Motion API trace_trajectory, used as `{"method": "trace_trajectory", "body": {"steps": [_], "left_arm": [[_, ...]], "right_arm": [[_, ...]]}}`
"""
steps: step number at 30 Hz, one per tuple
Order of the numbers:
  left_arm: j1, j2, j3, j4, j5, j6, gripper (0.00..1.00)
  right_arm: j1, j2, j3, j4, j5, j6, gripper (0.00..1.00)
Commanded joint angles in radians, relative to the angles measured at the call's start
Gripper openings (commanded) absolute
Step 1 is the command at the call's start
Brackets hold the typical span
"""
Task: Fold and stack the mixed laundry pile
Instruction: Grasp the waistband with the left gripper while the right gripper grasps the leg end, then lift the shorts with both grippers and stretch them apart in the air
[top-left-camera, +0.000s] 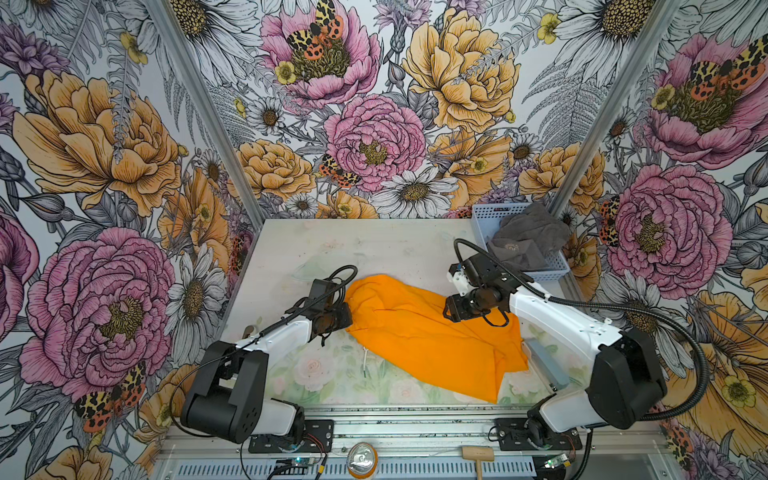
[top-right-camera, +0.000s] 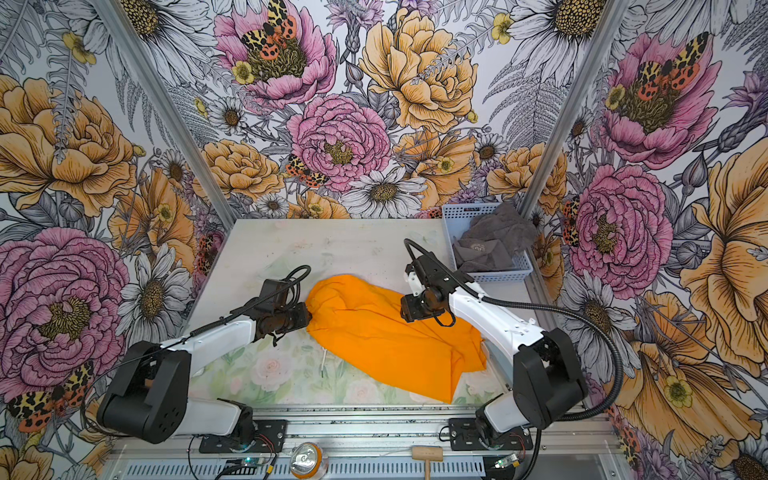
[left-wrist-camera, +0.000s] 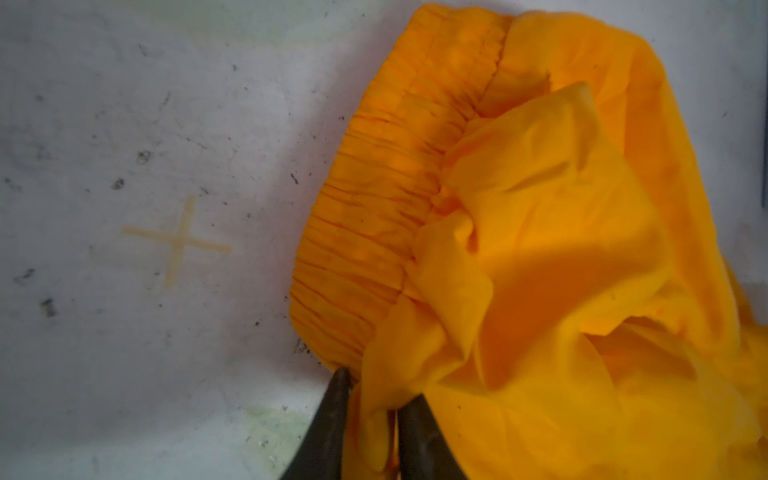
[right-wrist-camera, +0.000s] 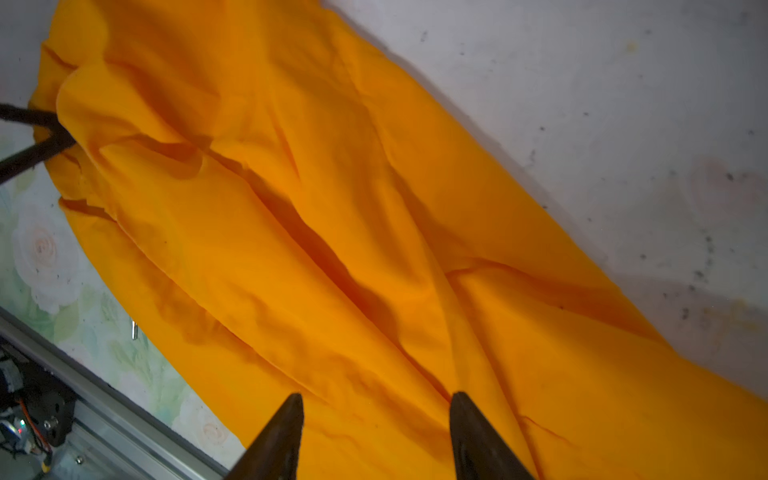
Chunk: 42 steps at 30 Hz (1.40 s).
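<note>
I need to move the fingers of my open right gripper back and down next, to the shorts' leg end (top-left-camera: 488, 347), opposite the waistband end that is being held.
The bright orange shorts (top-left-camera: 419, 336) (top-right-camera: 386, 332) lie spread across the middle of the table, waistband end toward the left. A bit of white drawstring (top-left-camera: 365, 358) pokes out at their near edge. My left gripper (left-wrist-camera: 376, 399) is shut on a fold of orange cloth beside the gathered waistband (left-wrist-camera: 374, 199), at the shorts' left end (top-left-camera: 348, 316). My right gripper (right-wrist-camera: 376, 405) hovers open just above the shorts' middle (right-wrist-camera: 332, 232), nothing between its fingers. The dark grey towel (top-left-camera: 528, 239) (top-right-camera: 492, 241) sits crumpled in the basket at the back right.
The pale blue perforated basket (top-left-camera: 486, 220) (top-right-camera: 455, 218) stands at the table's back right corner. A grey-blue flat object (top-left-camera: 548, 361) lies under the right arm. A can (top-left-camera: 362, 457) and a small wooden mallet (top-left-camera: 478, 455) rest on the front rail.
</note>
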Motion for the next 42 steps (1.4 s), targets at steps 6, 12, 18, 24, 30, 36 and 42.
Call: {"method": "trace_trajectory", "body": {"steps": [6,12,18,24,30,36,42], "left_arm": [[0.0,-0.13,0.043,-0.058,-0.027,0.009,0.0],[0.002,-0.22,0.067,-0.125,-0.048,0.021,0.0],[-0.003,-0.221,0.077,-0.13,-0.044,0.011,0.0],[-0.005,-0.236,0.081,-0.134,-0.057,0.006,0.0],[-0.004,-0.233,0.104,-0.146,-0.055,0.01,0.0],[0.003,-0.259,0.158,-0.181,-0.061,0.018,0.0],[0.039,-0.277,0.373,-0.283,-0.069,0.081,0.0]], "right_arm": [[-0.067,-0.28,-0.29,-0.027,0.137,0.341,0.6],[-0.091,-0.262,-0.309,-0.012,0.054,0.324,0.59],[-0.085,-0.226,-0.358,0.016,0.012,0.342,0.55],[-0.086,-0.251,-0.372,0.045,-0.002,0.373,0.34],[-0.087,-0.299,-0.365,0.047,-0.006,0.4,0.0],[-0.1,-0.344,-0.228,0.018,0.003,0.373,0.0],[-0.138,-0.282,0.174,-0.053,0.086,0.212,0.0]]}}
